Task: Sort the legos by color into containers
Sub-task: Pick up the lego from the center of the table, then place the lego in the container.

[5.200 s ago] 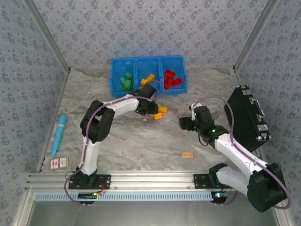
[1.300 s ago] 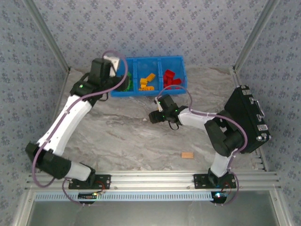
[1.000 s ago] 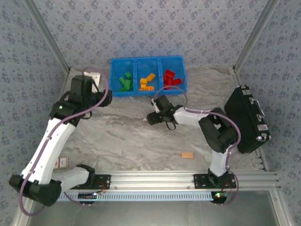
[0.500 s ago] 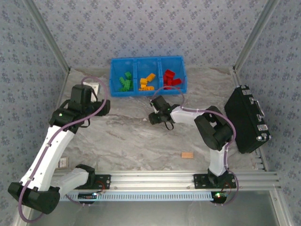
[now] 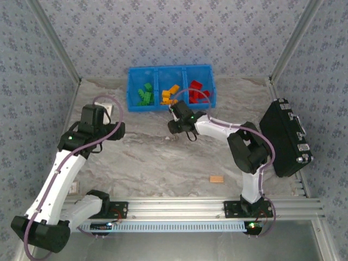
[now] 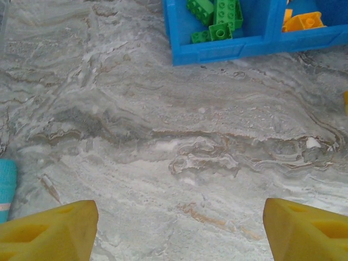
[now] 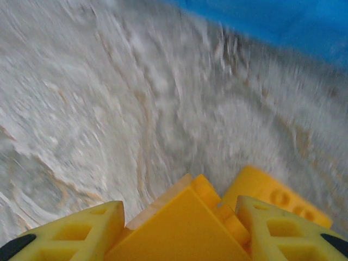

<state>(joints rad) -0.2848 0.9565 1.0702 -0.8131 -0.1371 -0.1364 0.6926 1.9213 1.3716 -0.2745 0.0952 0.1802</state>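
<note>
My right gripper rises next and carries the orange-yellow lego outward over the blue bin's middle section [image 5: 171,90], which lies outward of it, releasing among matching orange-yellow legos.
The blue bin [image 5: 163,106] stands at the back with green legos [image 5: 144,95], orange-yellow legos [image 5: 170,95] and red legos [image 5: 198,93] in its three compartments. My right gripper [image 5: 174,126] hovers just in front of the middle compartment, shut on an orange-yellow lego [image 7: 187,231]. A further orange-yellow piece [image 7: 274,197] shows past the right finger; I cannot tell whether it is joined. The bin wall [image 7: 272,22] is blurred ahead. My left gripper [image 5: 117,130] stands open over bare table, left of the bin [image 6: 228,50], its fingertips [image 6: 51,231] wide apart with nothing between them.
A black hard case [image 5: 285,136] leans at the right wall. A small tan block [image 5: 217,179] lies on the table near the front right. A teal object [image 6: 5,182] lies at the left. Patterned walls close in the left, right and back.
My right gripper has shut on the orange-yellow lego and carried it up toward the bin. My left arm has drawn back from the bin, up and to the left.
</note>
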